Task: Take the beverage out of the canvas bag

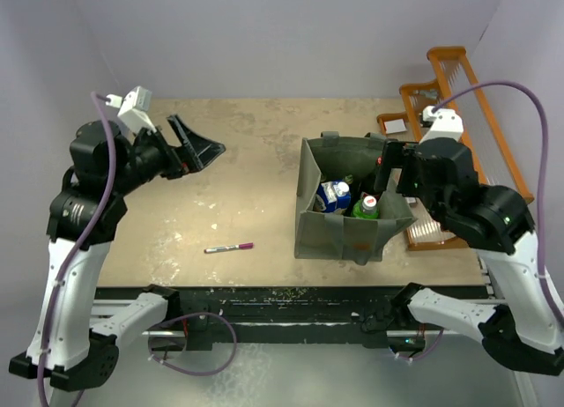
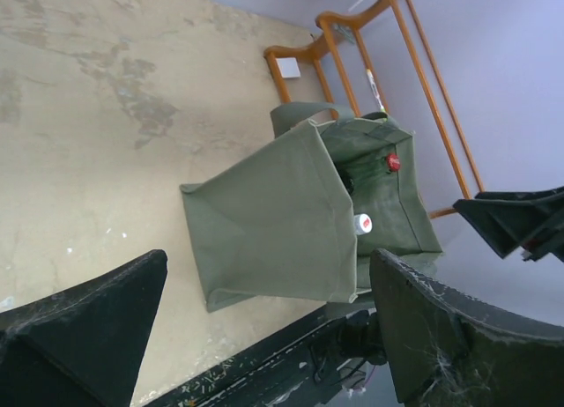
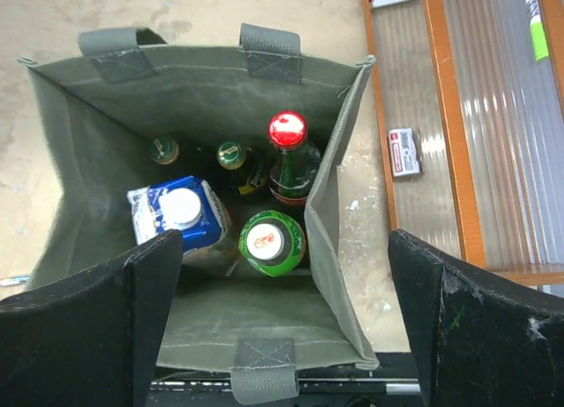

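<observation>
The dark bottle's red cap point(image 1: 379, 161) sits below the left gripper and to its right in the top view, so the robot should bring that gripper over the bag point(image 1: 310, 196) and down onto the cap.
The grey-green canvas bag point(image 1: 310, 196) stands open at the table's right side, with a tan patch on its near wall. Inside are several drinks: a green bottle with a white cap point(image 3: 269, 241), a blue carton point(image 3: 181, 211), a dark bottle with a red cap point(image 3: 288, 134) and two small green-capped bottles. My right gripper point(image 3: 282, 244) is open and empty, hovering over the bag's right near part point(image 3: 203, 90), above the green bottle. My left gripper point(image 1: 198, 147) is open and empty, raised at the far left, well away from the bag point(image 2: 264, 222).
An orange wooden rack point(image 1: 449, 90) stands right of the bag, against the right wall. A pink marker point(image 1: 229, 247) lies on the table left of the bag. A white card point(image 1: 395, 125) lies at the rack's far end. A small card point(image 3: 405, 151) lies on the rack's ribbed tray.
</observation>
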